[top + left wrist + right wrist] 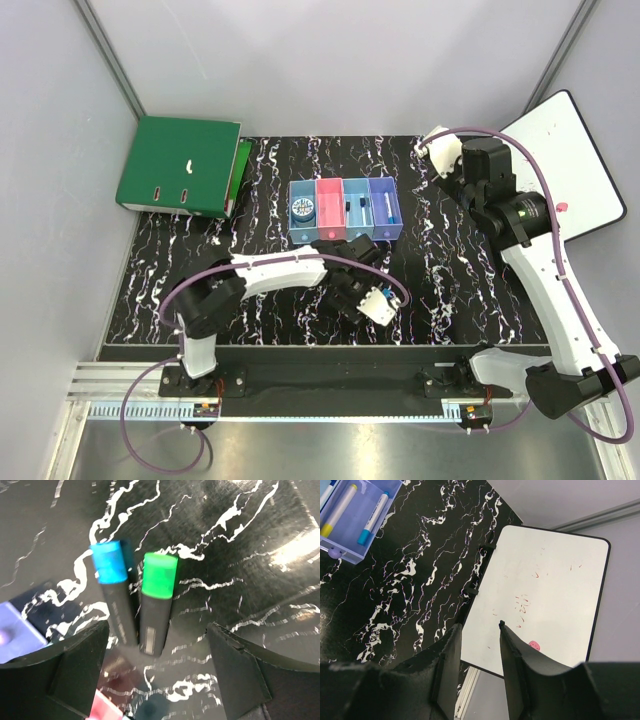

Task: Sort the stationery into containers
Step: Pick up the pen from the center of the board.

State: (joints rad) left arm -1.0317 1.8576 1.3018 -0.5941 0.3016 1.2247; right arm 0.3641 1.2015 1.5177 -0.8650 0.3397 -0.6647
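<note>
My left gripper should next move down onto the black end (152, 637) of the green-capped marker, turning slightly, as that end is centered between its open fingers.
Two short black markers lie side by side on the black marbled table, one with a blue cap (111, 562), one with a green cap (160, 575). My left gripper (157, 662) is open just above them, and their butt ends lie between its fingers (65, 665). In the top view it (352, 258) sits just in front of the row of bins (345, 238) and hides the markers. The tape roll (305, 210) is in the left blue bin. Two white pens (372, 511) lie in the purple bin (350, 550). My right gripper (480, 635) is open and empty, raised at the back right (435, 150).
A green ring binder (180, 165) lies at the back left. A white board with a black rim (545, 590) lies at the right edge, under my right gripper. Grey walls enclose the table on three sides.
</note>
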